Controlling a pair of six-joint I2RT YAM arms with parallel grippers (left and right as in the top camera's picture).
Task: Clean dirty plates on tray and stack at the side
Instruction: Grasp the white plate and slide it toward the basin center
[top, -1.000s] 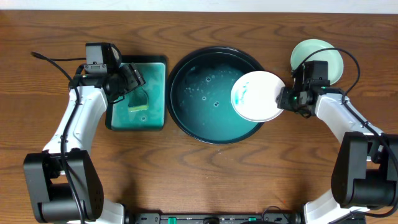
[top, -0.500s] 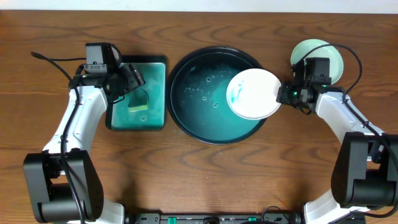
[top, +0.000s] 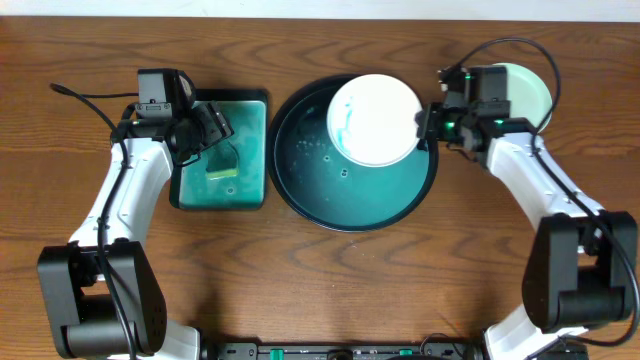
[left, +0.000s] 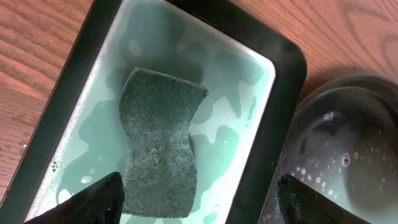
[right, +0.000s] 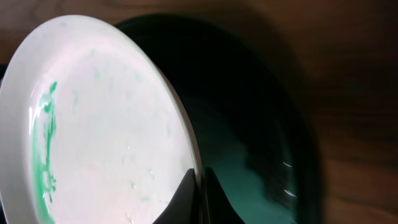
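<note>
My left gripper lowers into the rectangular teal tray next, its open fingers astride the dark green scouring sponge (top: 222, 166) (left: 160, 163), since the sponge lies directly below them.
My right gripper (top: 425, 127) is shut on the rim of a white plate (top: 373, 118) with a teal smear on its left side. It holds the plate over the back part of the big round tray (top: 350, 205). In the right wrist view the plate (right: 93, 124) fills the left and my fingers (right: 200, 186) pinch its edge above the tray (right: 249, 143). A pale mint-green plate (top: 525, 90) lies on the table behind the right arm. My left gripper (top: 215, 135) is open over the rectangular teal tray (top: 250, 150), above a sponge (left: 160, 146).
The rectangular tray (left: 273, 112) holds shallow pale water around the sponge (top: 222, 165). The round tray's rim (left: 348, 87) is close to its right side. Bare wood tabletop (top: 330, 290) lies in front of both trays.
My right gripper has carried the white plate to the left and towards the back, from the tray's right rim to over its back part. The left arm has not moved.
</note>
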